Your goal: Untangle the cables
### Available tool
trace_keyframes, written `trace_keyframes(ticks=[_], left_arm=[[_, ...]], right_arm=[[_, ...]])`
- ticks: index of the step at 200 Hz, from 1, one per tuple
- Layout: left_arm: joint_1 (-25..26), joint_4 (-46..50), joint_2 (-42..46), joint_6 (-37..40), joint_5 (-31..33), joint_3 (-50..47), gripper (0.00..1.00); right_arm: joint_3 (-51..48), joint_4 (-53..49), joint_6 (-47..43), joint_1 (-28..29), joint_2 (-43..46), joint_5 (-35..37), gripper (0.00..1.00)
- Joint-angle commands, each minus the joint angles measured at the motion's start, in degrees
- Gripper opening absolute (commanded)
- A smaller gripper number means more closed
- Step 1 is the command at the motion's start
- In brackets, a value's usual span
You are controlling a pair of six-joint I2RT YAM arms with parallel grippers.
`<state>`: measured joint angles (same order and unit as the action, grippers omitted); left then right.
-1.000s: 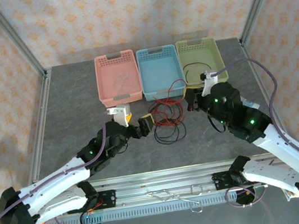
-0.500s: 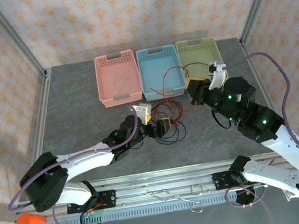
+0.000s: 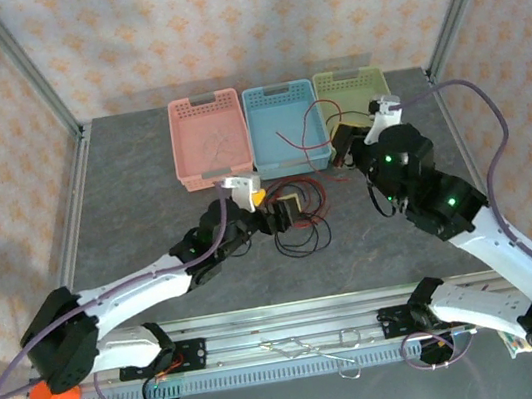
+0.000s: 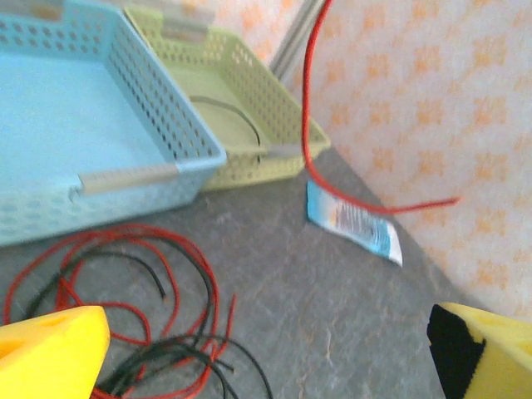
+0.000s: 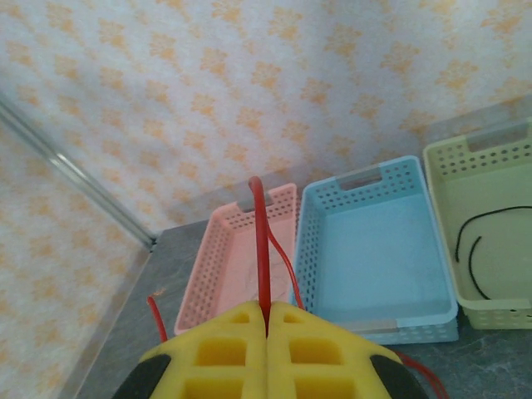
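Note:
Next, my right gripper carries the red cable outward over the blue basket's bottom, lowers it and releases it. The basket's bottom lies outward and below the gripper.
A tangle of red and black cables (image 3: 300, 222) lies on the grey table in front of the blue basket. My left gripper (image 3: 288, 210) hovers open at the tangle's left side. In the left wrist view its yellow fingers (image 4: 51, 353) stand wide apart, with the red and black loops (image 4: 141, 328) on the table between and beyond them. My right gripper (image 3: 342, 144) is shut on a red cable (image 3: 311, 123), which arcs up over the blue basket. The right wrist view has the pads (image 5: 237, 337) pinching that red cable (image 5: 263, 241).
Three baskets line the back: pink (image 3: 182, 144), blue (image 3: 257, 132), green (image 3: 384, 98). A black cable (image 5: 470, 248) lies in the green one. A blue-and-white packet (image 4: 353, 223) lies on the table to the right. Metal frame posts stand at the corners.
My right gripper has risen and moved back, drawing the red cable up out of the tangle. My left gripper has reached right to the tangle.

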<state>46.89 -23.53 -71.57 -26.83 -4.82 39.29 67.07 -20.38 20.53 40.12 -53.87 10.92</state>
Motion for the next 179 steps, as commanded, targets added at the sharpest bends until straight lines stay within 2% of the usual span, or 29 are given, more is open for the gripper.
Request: trace_keyframes(ticks=[1,30,102,111,179], left_arm=[[-1.6,5.1,3.0,2.1,3.9,3.2,1.0],[-4.6,9.5,3.6,4.0,4.8,6.8,0.99],[-14.3,9.9,-0.6,4.5,-2.0,14.2,0.99],[-15.0,9.3,-1.1,4.8,-3.9,14.7,0.99],[-19.5,8.7,-6.3,5.5,-6.5,17.8,0.99]], right_arm=[[0.5,5.7,0.4,-0.8,-1.4,5.2,0.0],[2.5,7.3,0.0,-3.4,-6.8,4.6,0.0],[13.0,9.0,-0.2,-8.0,-25.1,0.0,0.0],[14.0,9.4,-0.1,-8.4,-27.3,-0.8,0.0],[24.4,10.0,0.4,-11.4,-44.1,-6.8,0.0]])
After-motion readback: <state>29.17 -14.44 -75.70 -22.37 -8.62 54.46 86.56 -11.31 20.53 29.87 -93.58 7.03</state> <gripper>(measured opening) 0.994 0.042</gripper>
